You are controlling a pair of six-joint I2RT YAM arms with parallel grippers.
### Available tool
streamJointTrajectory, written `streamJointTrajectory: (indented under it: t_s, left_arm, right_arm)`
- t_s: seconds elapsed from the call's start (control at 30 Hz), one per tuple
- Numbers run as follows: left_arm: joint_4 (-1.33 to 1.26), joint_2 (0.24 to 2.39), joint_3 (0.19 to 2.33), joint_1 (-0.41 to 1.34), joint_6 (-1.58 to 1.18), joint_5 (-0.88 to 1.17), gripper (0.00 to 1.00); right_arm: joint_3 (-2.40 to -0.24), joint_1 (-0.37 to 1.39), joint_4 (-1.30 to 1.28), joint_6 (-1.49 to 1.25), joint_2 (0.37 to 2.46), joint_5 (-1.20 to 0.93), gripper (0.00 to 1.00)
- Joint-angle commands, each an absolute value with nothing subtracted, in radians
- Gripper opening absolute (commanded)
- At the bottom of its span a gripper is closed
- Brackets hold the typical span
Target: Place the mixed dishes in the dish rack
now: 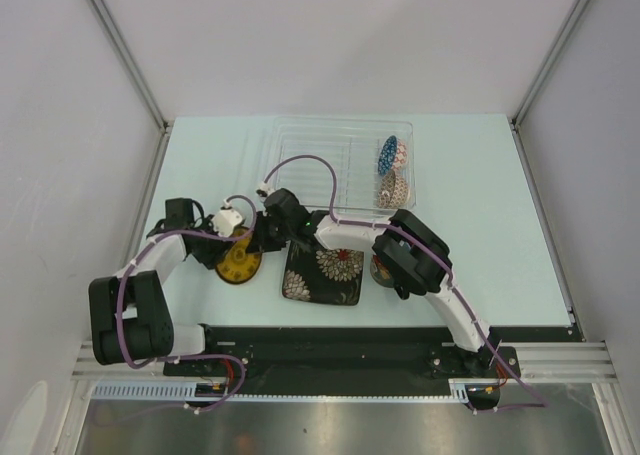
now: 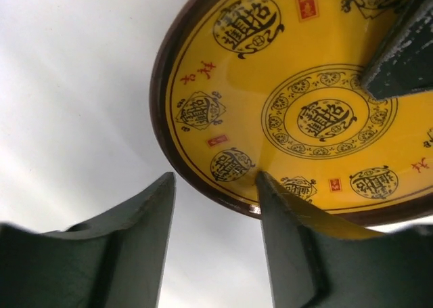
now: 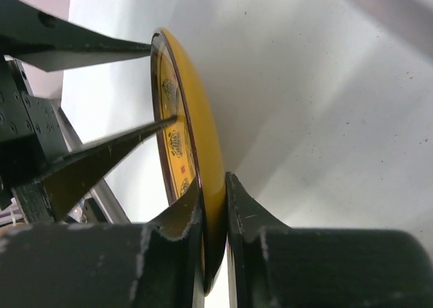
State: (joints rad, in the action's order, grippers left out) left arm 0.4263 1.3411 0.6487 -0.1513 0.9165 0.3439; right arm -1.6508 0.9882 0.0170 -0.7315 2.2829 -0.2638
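Observation:
I need to lift the yellow plate outward and to the right in the top view, over the rack's middle (image 1: pixel 351 177), which is empty, then lower it and release it with my right gripper.
The small round yellow plate (image 1: pixel 240 267) sits left of the dark square patterned plate (image 1: pixel 322 273). My right gripper (image 3: pixel 213 193) is shut on the yellow plate's (image 3: pixel 203 118) rim, one finger on each face. My left gripper (image 2: pixel 213 186) is open at the plate's (image 2: pixel 270 84) edge: its right finger touches the patterned face and its left finger is clear of it. In the top view the grippers are apart, at the plate's left (image 1: pixel 236 243) and right (image 1: pixel 264 237) sides. The mosaic bowl (image 1: pixel 392 173) stands on edge in the clear dish rack (image 1: pixel 320 160). The mug (image 1: pixel 381 270) is mostly hidden under my right arm.
The rack stands at the back centre, its left part bare. My right forearm (image 1: pixel 350 233) runs above the square plate's far edge. The table's near edge rail (image 1: pixel 330 340) runs just in front of the plates.

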Motion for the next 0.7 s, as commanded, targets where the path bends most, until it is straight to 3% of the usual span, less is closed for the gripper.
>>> streamJointTrajectory:
  t_s: [0.0, 0.03, 0.17, 0.43, 0.67]
  left_arm:
    - [0.532, 1.303, 0.690, -0.155, 0.890, 0.351, 0.66]
    - [0.558, 1.286, 0.750, -0.158, 0.852, 0.356, 0.76]
    - [0.751, 1.209, 0.984, -0.245, 0.758, 0.484, 1.00]
    - [0.952, 1.305, 1.438, -0.416, 0.529, 0.830, 1.00]
    - [0.942, 1.318, 1.376, -0.413, 0.495, 0.890, 1.00]
  right_arm:
    - [-1.687, 1.017, -0.027, -0.717, 2.278, -0.321, 0.00]
    - [-1.700, 1.017, -0.046, -0.692, 2.266, -0.316, 0.00]
    - [-1.742, 1.014, -0.193, -0.548, 2.166, -0.239, 0.00]
    - [-1.911, 0.921, -0.563, -0.177, 1.939, -0.002, 0.00]
    - [-2.013, 0.821, -0.686, 0.033, 1.781, 0.220, 0.00]
